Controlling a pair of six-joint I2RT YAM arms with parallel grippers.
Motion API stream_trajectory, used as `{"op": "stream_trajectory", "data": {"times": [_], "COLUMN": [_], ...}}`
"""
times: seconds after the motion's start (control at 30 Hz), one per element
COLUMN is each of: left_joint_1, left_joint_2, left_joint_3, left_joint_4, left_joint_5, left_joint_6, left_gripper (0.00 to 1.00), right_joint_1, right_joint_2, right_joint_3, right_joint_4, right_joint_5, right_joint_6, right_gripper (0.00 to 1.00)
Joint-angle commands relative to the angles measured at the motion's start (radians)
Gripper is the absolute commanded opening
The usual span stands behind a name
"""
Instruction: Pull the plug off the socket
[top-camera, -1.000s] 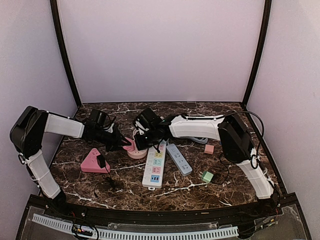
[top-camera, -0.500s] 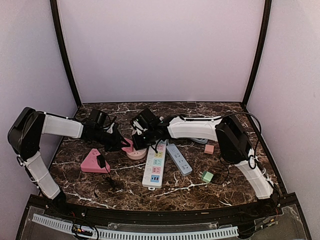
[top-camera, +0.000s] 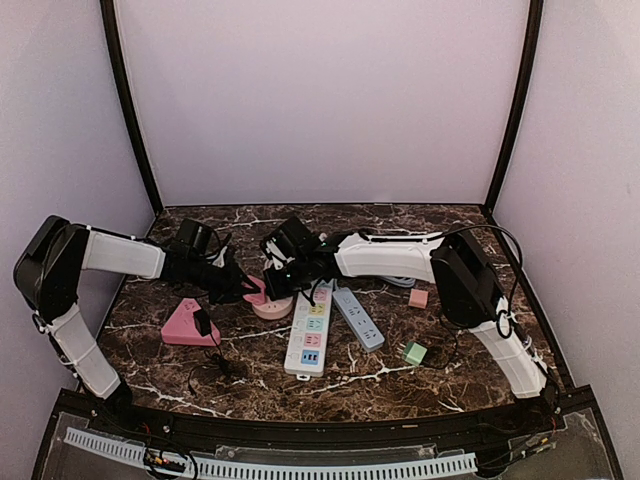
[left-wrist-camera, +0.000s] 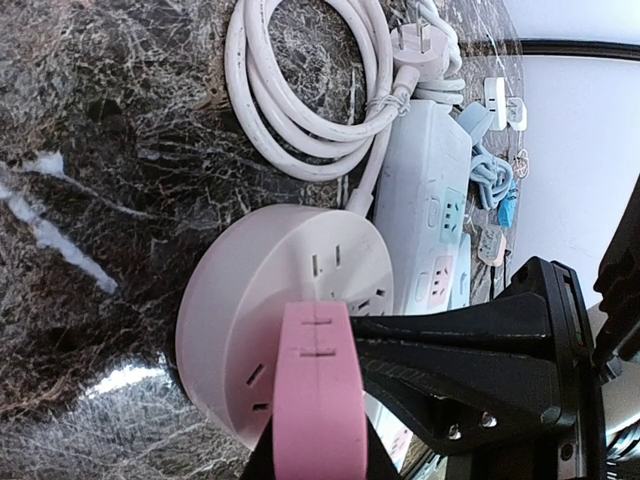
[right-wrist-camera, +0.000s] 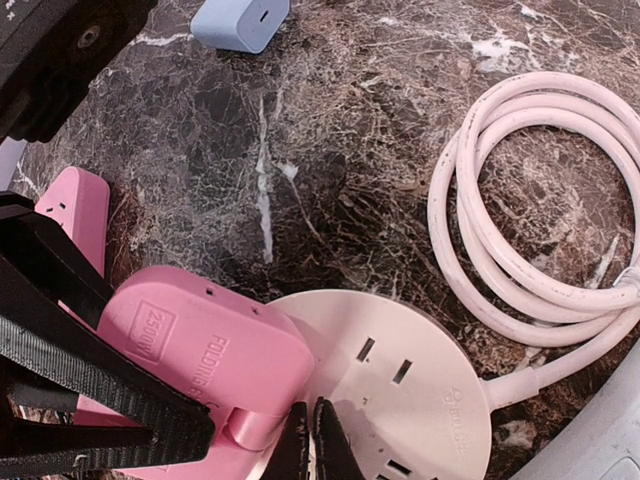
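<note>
The table is bare beyond the pink triangular socket. I will lift my left gripper, move it to the left in the top view, lower it and let go of the plug there.
The plug is a flat pink folding adapter and my left gripper is shut on its sides. It stands at the left part of the round pale pink socket, over that socket's face. Its pins are hidden. In the right wrist view the plug lies tilted across the socket's rim. My right gripper is shut with nothing held, its tips on the socket's top right beside the plug. The right gripper meets the left one from the opposite side.
A white strip with coloured outlets and a blue-grey strip lie right of the socket. A pink triangular socket with a black plug sits to the left. The socket's white cable coil, a blue adapter, a green cube and a pink cube lie around.
Both grippers have crept slightly left at the round socket. Their grips look the same and the plug has barely shifted.
</note>
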Motion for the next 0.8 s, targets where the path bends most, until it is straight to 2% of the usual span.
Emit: {"op": "stream_trajectory", "data": {"times": [0.0, 0.4, 0.77], "left_joint_1": [-0.003, 0.019, 0.034], "left_joint_2": [-0.077, -0.095, -0.174], "left_joint_3": [0.003, 0.026, 0.069], "left_joint_4": [0.148, 0.055, -0.143], "left_joint_5": [0.112, 0.132, -0.035], "left_joint_6": [-0.034, -0.027, 0.058], "left_gripper": [0.0, 0.0, 0.0], "right_joint_1": [0.015, 0.012, -0.033], "right_joint_2": [0.088, 0.07, -0.132], "right_joint_3": [-0.025, -0.058, -0.103], "right_joint_4": [-0.126, -0.095, -0.004], "right_joint_5": [-0.013, -0.026, -0.078], "right_joint_6": [-0.004, 0.008, -0.026], "right_gripper": [0.03, 0.03, 0.04]}}
